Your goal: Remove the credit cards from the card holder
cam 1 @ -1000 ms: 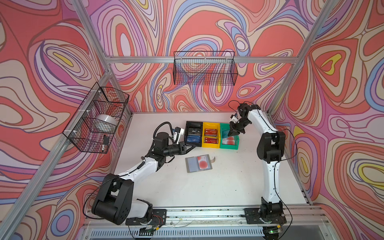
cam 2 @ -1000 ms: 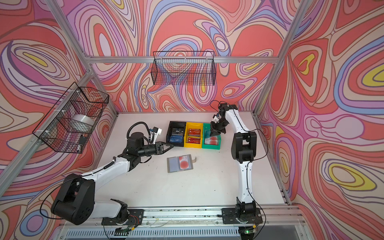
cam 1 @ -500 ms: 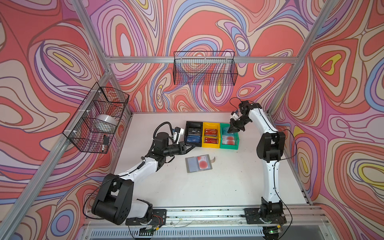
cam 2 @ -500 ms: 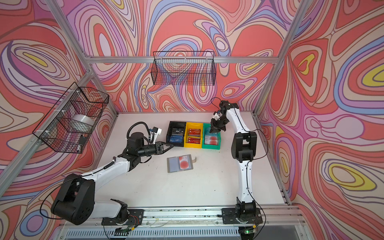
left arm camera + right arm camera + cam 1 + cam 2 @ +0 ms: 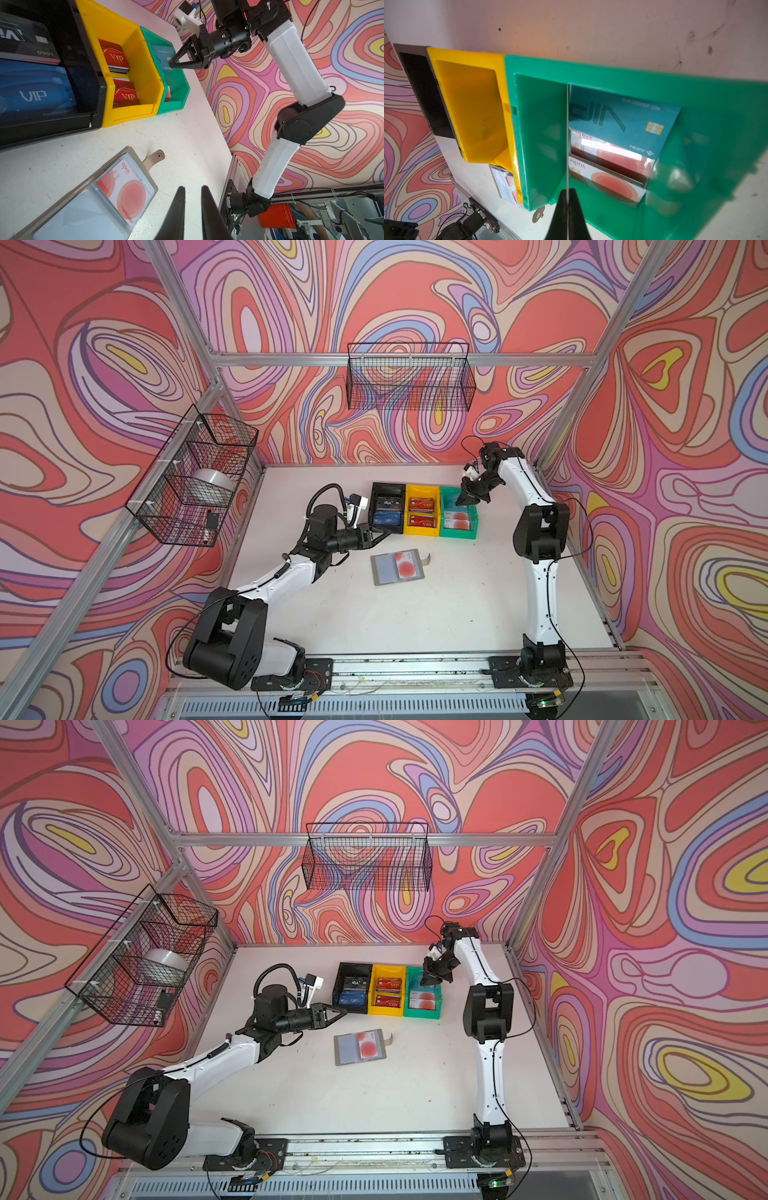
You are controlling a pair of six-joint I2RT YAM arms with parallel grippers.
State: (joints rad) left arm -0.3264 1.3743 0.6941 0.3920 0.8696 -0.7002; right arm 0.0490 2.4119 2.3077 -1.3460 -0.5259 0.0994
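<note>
The thin card hangs over the green bin (image 5: pixel 542 128), so my right gripper should ease slightly away from the yellow bin, over the teal VIP card (image 5: pixel 624 120), to release it.
The grey card holder (image 5: pixel 397 568) (image 5: pixel 359 1048) lies open on the white table, its strap tab (image 5: pixel 153 159) pointing away from the spine. A white credit card with red circles (image 5: pixel 126 193) sits in its clear pocket. My left gripper (image 5: pixel 388 533) (image 5: pixel 192 188) hovers just left of the holder, fingers slightly apart and empty. My right gripper (image 5: pixel 459 502) (image 5: pixel 568 190) is over the green bin (image 5: pixel 542 128), shut on a thin card seen edge-on (image 5: pixel 568 135). A teal VIP card (image 5: pixel 623 122) and white red-circle cards (image 5: pixel 608 182) lie in that bin.
A black bin (image 5: pixel 386 489) with black and blue cards, a yellow bin (image 5: pixel 422 489) with red VIP cards and the green bin stand in a row behind the holder. Wire baskets hang on the back wall (image 5: pixel 409 377) and the left wall (image 5: pixel 195 477).
My right gripper has shifted a little to the back over the green bin, still shut on the card. The left arm and the card holder have not moved.
</note>
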